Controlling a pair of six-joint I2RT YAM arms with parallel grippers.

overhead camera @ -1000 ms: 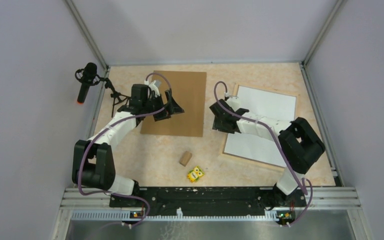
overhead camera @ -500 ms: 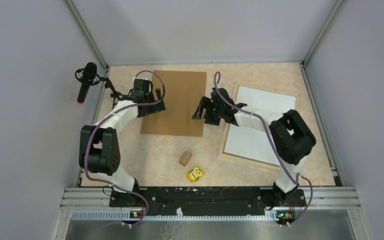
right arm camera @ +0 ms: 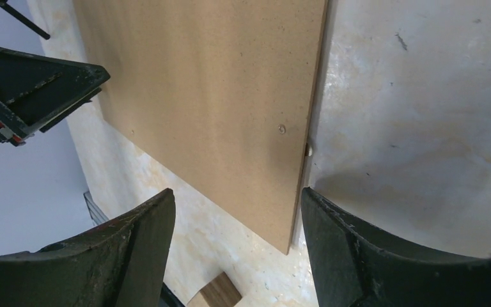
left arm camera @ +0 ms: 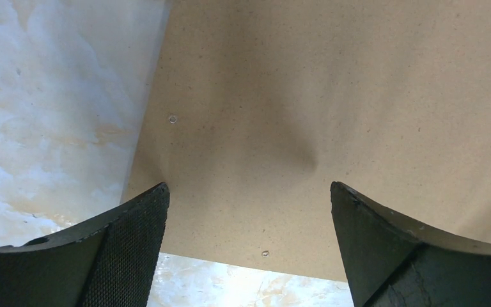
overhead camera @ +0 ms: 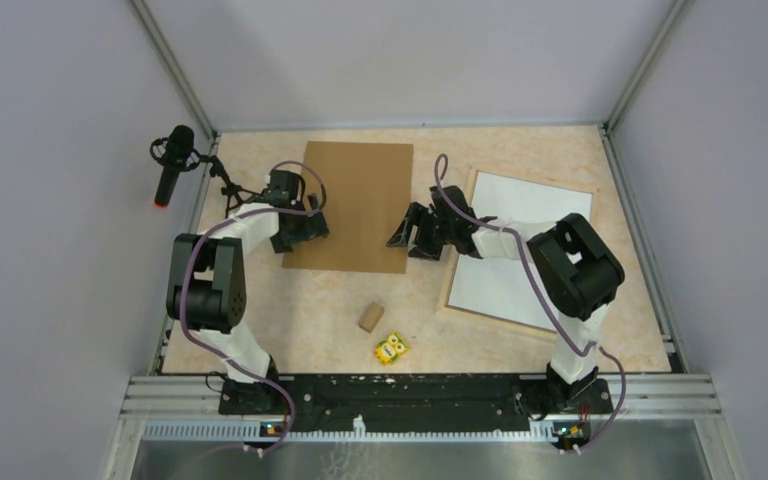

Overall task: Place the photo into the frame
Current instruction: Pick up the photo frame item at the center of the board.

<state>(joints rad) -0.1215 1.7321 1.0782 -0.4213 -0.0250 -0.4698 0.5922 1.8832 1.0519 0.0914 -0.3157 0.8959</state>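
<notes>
My right gripper moves up and toward the frame next and closes on the board's edge by the frame, since that edge already runs between its open fingers.
A plain brown backing board (overhead camera: 350, 205) lies flat left of centre. The frame (overhead camera: 520, 250), white-faced with pale wood edges, lies flat at the right. The photo is not in view. My left gripper (overhead camera: 310, 230) is open and empty, low over the board's near left corner; its wrist view shows the board (left arm camera: 332, 115) between the open jaws (left arm camera: 249, 187). My right gripper (overhead camera: 408, 238) is open and empty at the board's right edge near its front corner. In the right wrist view (right arm camera: 238, 192) the board's edge (right arm camera: 294, 211) runs between the jaws.
A small wooden block (overhead camera: 370, 317) and a yellow toy (overhead camera: 391, 348) lie in front of the board; the block also shows in the right wrist view (right arm camera: 214, 295). A microphone on a stand (overhead camera: 170, 165) is at the far left. Walls close in three sides.
My left gripper has moved from over the board's middle to its near left corner. My right gripper has moved left off the frame to the board's right edge.
</notes>
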